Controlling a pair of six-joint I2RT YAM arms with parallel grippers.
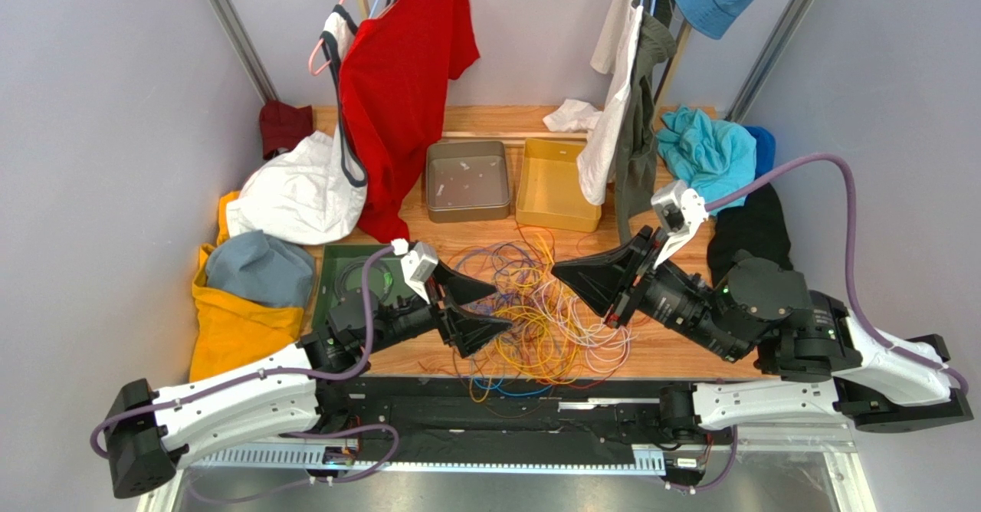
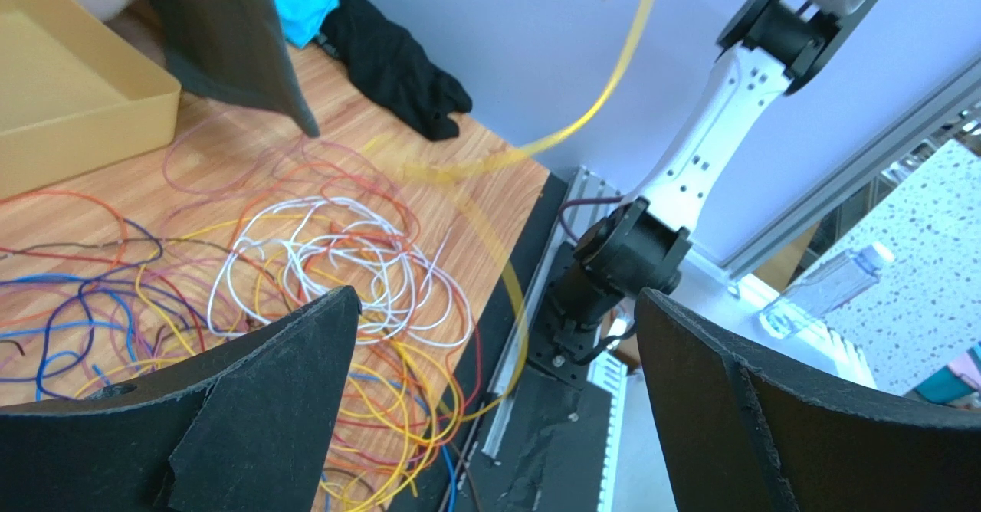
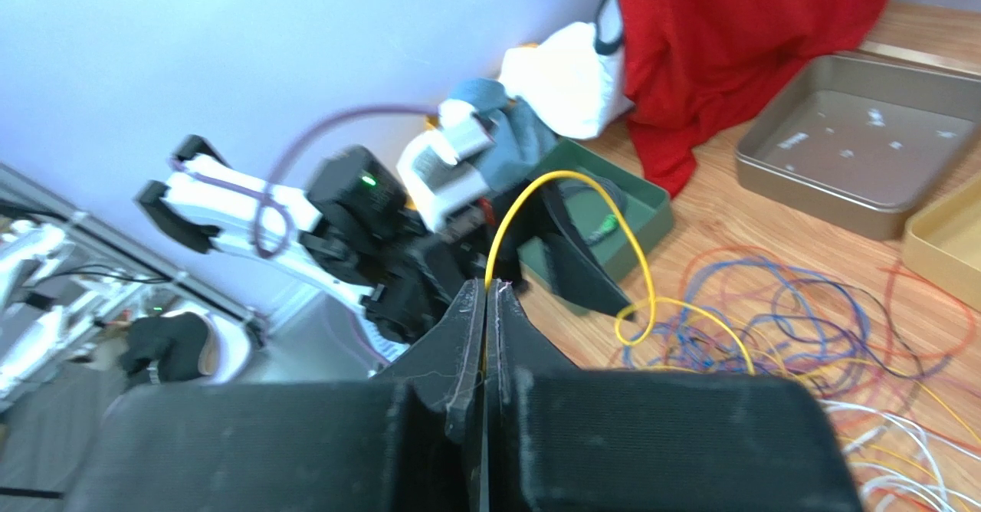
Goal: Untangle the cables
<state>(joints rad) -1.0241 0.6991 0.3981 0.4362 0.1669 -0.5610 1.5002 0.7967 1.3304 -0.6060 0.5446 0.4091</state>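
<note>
The yellow cable hangs clear of the pile to the right in the top view, so my left gripper should lower its fingers around the cable there.
The cables (image 1: 541, 311) lie in a loose tangle of yellow, orange, blue, purple and white loops on the wooden table between the two arms. My right gripper (image 1: 556, 271) (image 3: 486, 287) is shut on one yellow cable (image 3: 553, 179), which arcs up out of the pinched fingertips and drops back to the pile (image 3: 806, 328). My left gripper (image 1: 503, 307) (image 2: 497, 295) stands wide open at the pile's left edge, holding nothing. A blurred yellow cable (image 2: 599, 98) hangs across the gap in the left wrist view, above white loops (image 2: 345, 248).
A grey tray (image 1: 468, 179) and a yellow tray (image 1: 559, 184) stand behind the pile, a green tray (image 1: 345, 276) at the left. A red shirt (image 1: 397, 75) and other garments hang above. Clothes are heaped at left (image 1: 259, 271) and right (image 1: 748, 230).
</note>
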